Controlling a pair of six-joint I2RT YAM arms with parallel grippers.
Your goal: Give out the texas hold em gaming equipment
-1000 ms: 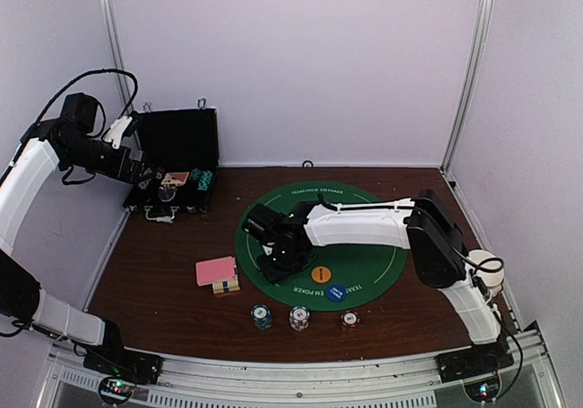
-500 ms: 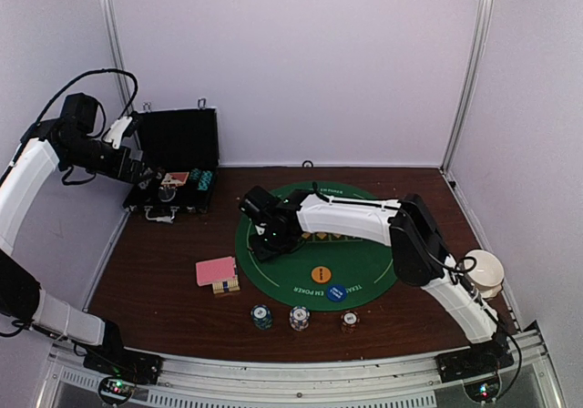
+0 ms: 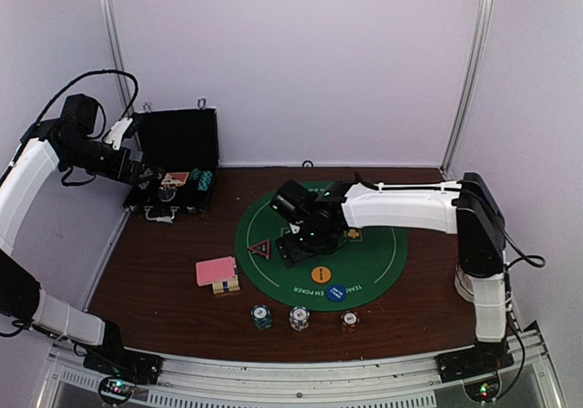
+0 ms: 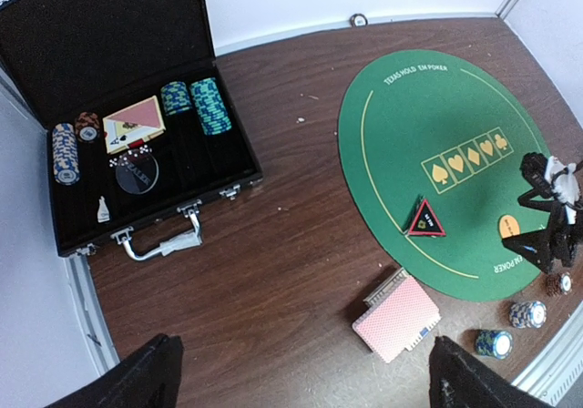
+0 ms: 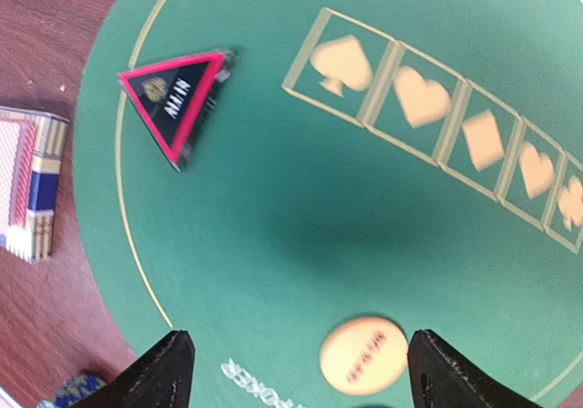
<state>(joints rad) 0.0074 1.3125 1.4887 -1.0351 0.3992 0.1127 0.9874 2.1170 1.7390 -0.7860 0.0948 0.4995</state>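
Note:
My right gripper shifts to its right in the top view next and lowers its open fingers astride the orange disc [image 3: 321, 274] [image 5: 363, 357], which lies below and that way.
A red-black triangle marker [image 3: 260, 249] [image 4: 425, 219] [image 5: 178, 101] lies alone on the left part of the round green mat [image 3: 373, 253]. My right gripper [image 3: 294, 247] [image 5: 301, 362] hangs open over the mat, just right of the marker and holding nothing. Below it on the felt lies an orange disc [image 3: 321, 274] [image 5: 363, 357], with a blue disc [image 3: 337, 291] nearer the front. Three chip stacks [image 3: 300, 318] line the table's front. Pink-backed cards [image 3: 217, 271] [image 4: 397, 315] rest left of the mat. My left gripper [image 3: 150, 182] [image 4: 305, 372] is open, high above the table near the case.
An open black case [image 3: 178, 158] [image 4: 137, 144] at the back left holds more chips and cards. A white cup [image 3: 463, 287] shows partly behind the right arm's lower link. The enclosure's walls stand close on three sides.
My right gripper has opened and let go of the triangle marker, which now lies on the mat's left part. The gripper has drawn away to the right. The left arm has not moved.

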